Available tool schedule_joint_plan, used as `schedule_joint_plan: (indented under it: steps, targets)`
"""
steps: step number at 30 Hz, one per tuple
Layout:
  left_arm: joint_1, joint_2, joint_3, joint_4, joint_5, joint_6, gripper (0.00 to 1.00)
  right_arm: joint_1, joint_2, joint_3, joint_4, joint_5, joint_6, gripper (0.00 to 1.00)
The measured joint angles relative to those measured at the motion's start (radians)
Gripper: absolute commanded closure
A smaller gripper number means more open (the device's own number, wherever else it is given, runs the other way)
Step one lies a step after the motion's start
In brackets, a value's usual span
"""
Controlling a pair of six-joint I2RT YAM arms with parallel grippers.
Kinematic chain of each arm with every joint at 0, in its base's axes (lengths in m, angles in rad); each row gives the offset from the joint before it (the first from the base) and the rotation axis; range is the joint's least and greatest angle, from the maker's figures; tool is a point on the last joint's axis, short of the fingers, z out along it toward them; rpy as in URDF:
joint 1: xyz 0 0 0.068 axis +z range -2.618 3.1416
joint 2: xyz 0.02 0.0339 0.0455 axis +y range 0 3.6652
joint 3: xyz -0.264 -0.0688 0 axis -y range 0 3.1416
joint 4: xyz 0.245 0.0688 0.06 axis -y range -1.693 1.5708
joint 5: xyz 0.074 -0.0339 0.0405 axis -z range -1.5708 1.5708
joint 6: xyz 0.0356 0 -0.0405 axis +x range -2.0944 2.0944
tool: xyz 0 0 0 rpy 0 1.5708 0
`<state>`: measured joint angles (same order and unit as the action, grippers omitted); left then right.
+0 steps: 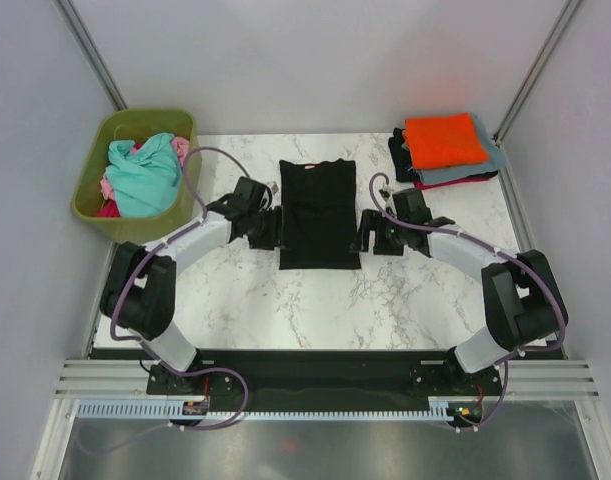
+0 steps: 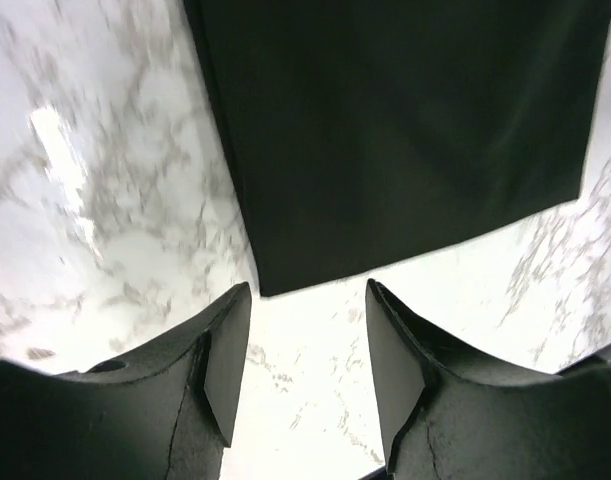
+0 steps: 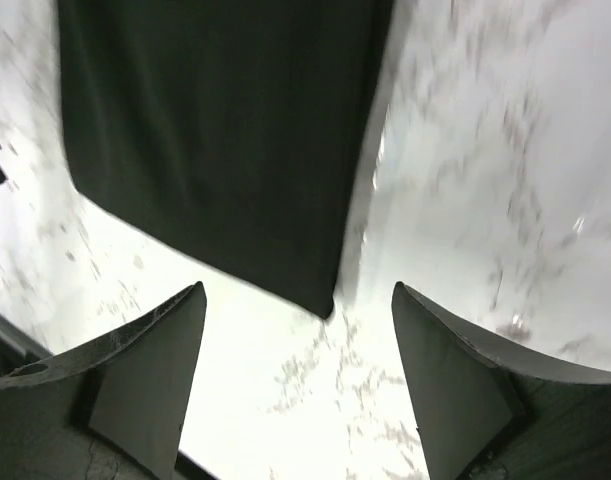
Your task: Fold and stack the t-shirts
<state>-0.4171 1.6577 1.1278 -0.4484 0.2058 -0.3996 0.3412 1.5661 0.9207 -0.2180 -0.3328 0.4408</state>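
Observation:
My right gripper has the tip of the corner showing between its fingers, so it needs to move down and back first to pinch the black t-shirt's near corner [image 1: 358, 266] [image 3: 325, 309].
A black t-shirt [image 1: 318, 212] lies flat in the middle of the marble table, folded into a long rectangle. My left gripper [image 1: 275, 228] is open and empty just off its left edge; the shirt's near corner [image 2: 385, 150] shows ahead of its fingers. My right gripper [image 1: 365, 232] is open and empty just off the shirt's right edge, with the shirt's corner [image 3: 225, 150] ahead of it. A stack of folded shirts stands at the back right, orange [image 1: 443, 140] on top, grey-blue and black below. Teal [image 1: 145, 175] and pink shirts lie crumpled in the tub.
The olive-green tub [image 1: 89, 185] stands at the back left, on the table. Grey walls and metal frame posts close in the sides and back. Bare marble [image 1: 315, 305] lies in front of the black shirt.

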Motion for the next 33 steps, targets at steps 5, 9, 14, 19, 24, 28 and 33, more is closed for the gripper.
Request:
schedule_joint_plan:
  steps: [5,9,14,19,24,28,33]
  targets:
    - [0.000,-0.103,-0.212,0.090,0.041,-0.036,0.42,0.000,-0.020,-0.148,0.033,-0.044,0.024,0.22]
    - [0.000,-0.135,-0.294,0.171,0.061,-0.063,0.43,0.000,-0.016,-0.199,0.116,-0.101,0.057,0.27]
    - [0.000,-0.136,-0.362,0.241,0.066,-0.086,0.42,0.000,0.016,-0.218,0.206,-0.138,0.078,0.43]
    - [0.000,-0.130,-0.398,0.281,0.066,-0.102,0.42,0.000,0.040,-0.233,0.252,-0.143,0.089,0.64]
    - [0.000,-0.126,-0.411,0.333,0.063,-0.116,0.41,0.000,0.070,-0.238,0.291,-0.153,0.097,0.75]
    - [0.000,-0.125,-0.425,0.377,0.063,-0.130,0.40,0.000,0.087,-0.238,0.313,-0.166,0.098,0.82]
    - [0.000,-0.115,-0.430,0.412,0.064,-0.139,0.44,0.000,0.098,-0.238,0.326,-0.171,0.098,0.86]
